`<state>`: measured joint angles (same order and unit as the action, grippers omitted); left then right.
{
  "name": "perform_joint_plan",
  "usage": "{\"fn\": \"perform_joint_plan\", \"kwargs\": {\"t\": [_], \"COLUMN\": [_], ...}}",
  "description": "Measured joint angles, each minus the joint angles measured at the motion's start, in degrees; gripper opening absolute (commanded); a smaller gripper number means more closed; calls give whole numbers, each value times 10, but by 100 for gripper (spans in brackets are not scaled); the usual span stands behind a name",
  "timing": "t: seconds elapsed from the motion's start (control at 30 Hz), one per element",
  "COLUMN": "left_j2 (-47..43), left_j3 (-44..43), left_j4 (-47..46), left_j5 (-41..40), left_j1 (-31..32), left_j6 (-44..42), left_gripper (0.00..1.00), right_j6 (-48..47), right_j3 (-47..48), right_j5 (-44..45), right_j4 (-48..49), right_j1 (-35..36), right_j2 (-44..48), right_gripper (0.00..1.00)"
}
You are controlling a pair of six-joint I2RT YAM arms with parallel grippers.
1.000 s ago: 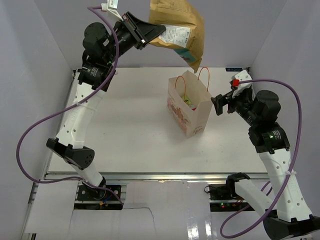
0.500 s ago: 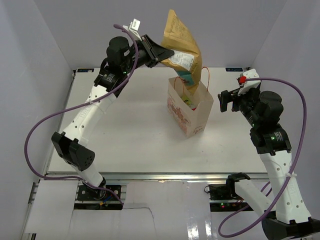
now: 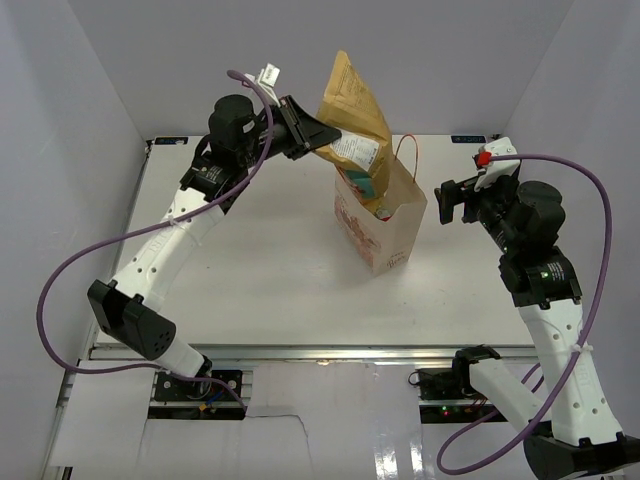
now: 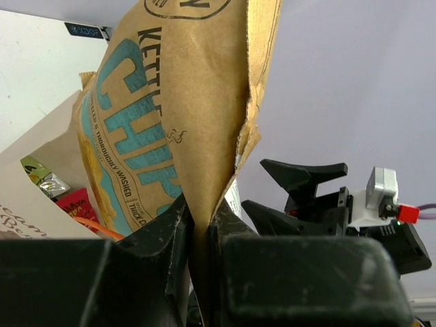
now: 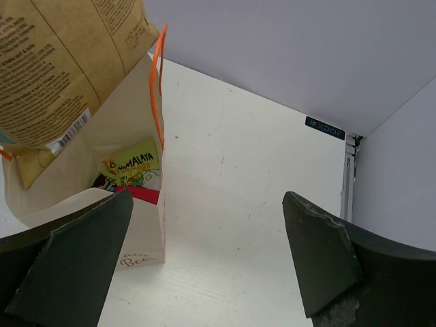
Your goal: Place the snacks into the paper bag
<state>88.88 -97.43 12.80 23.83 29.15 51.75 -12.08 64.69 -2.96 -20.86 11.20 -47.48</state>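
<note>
The chips pouch's lower end already sits inside the paper bag's opening [image 3: 394, 194] [image 4: 73, 178], so next my left gripper needs to lower to slide the pouch deeper, then release its top edge.
My left gripper [image 3: 322, 133] is shut on the top edge of the large yellow-tan chips pouch [image 3: 358, 128]. The pouch hangs down with its lower end inside the mouth of the upright beige paper bag [image 3: 385, 230]. In the left wrist view the fingers [image 4: 170, 231] pinch the pouch [image 4: 177, 102] above the bag [image 4: 41, 170]. My right gripper [image 3: 445, 205] is open and empty just right of the bag. In the right wrist view [image 5: 204, 259] I see the pouch [image 5: 61, 68], the orange handle [image 5: 157, 88] and a green packet [image 5: 133, 167] and a red one inside the bag.
The white table [image 3: 260, 260] spreads around the bag. Grey walls close in the back and sides. A metal rail [image 3: 300, 352] runs along the near edge.
My left arm has swung the pouch from high over the bag down and upright, so its lower end now dips into the bag. My right gripper drew back a little to the right.
</note>
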Motion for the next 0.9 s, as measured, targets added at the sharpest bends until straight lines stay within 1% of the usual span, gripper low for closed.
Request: {"fn": "perform_joint_plan", "kwargs": {"t": [0.4,0.67,0.9], "left_j2": [-51,-74,-75], "left_j3": [62,112,127], "left_j4": [-30,-43,-43], "left_j5": [19,-9,-28], "left_j1": [2,3,7], "left_j6": [-12,13,34], "left_gripper": [0,0,0], "right_j6": [1,1,2], "right_j3": [0,-8,-16], "right_j5": [-2,-2,-2], "right_j4": [0,4,4], "right_j1": [0,0,0], "right_j2": [-2,-2,-2], "right_gripper": [97,97,96]}}
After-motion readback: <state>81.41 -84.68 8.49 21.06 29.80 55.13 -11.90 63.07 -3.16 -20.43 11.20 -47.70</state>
